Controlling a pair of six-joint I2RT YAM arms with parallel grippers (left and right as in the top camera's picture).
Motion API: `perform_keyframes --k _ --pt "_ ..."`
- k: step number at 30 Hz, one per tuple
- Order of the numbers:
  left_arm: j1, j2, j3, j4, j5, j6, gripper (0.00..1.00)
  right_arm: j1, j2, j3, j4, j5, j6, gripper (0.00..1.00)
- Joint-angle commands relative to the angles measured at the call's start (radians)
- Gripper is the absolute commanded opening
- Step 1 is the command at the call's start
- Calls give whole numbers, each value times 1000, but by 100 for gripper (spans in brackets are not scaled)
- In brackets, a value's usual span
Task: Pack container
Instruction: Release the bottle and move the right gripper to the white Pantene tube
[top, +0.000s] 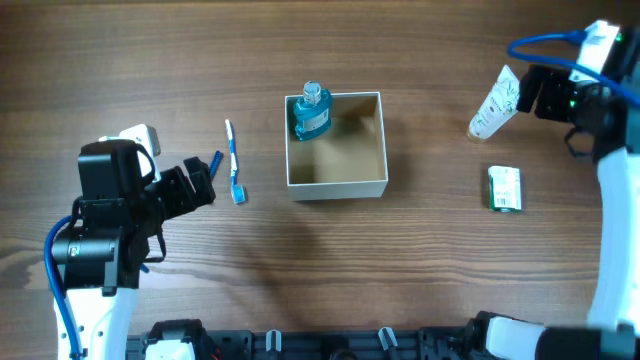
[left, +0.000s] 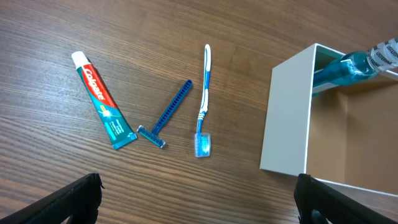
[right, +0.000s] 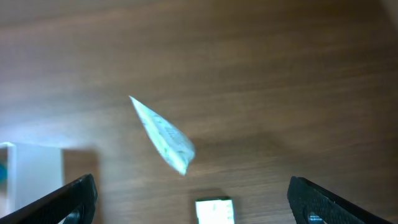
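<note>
Next, my right gripper shifts toward the container and lowers to the tube's upper end, since the white tube stands thin end up.
The container (top: 337, 186), a square white-walled box with a tan inside, stands mid-table. A blue mouthwash bottle (top: 311, 112) leans in its far-left corner. The box wall (left: 286, 118) and the bottle (left: 354, 62) also show in the left wrist view. My left gripper (top: 195, 185) is open and empty (left: 198, 199), left of the box. Ahead of it lie a toothpaste tube (left: 102, 99), a blue razor (left: 166, 115) and a toothbrush (left: 203, 102). My right gripper (top: 530, 90) is open and empty (right: 193, 199), next to a white tube (top: 495, 105), which looks blurred in the right wrist view (right: 163, 134).
A small white-green packet (top: 505, 188) lies on the table right of the box and also shows in the right wrist view (right: 214, 210). The toothbrush (top: 233, 160) lies between my left gripper and the box. The table is wood-grained.
</note>
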Motion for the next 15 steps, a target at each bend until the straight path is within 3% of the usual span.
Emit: perform_keyframes --k 1,12,15 --pt "7 0 19 2 31 -8 100 2 95 16 52 -44 -69 99" --pt "7 0 19 3 31 -8 100 5 251 16 96 -68 -121 98" --pt "7 0 19 3 31 -8 100 5 272 16 106 -92 -120 85"
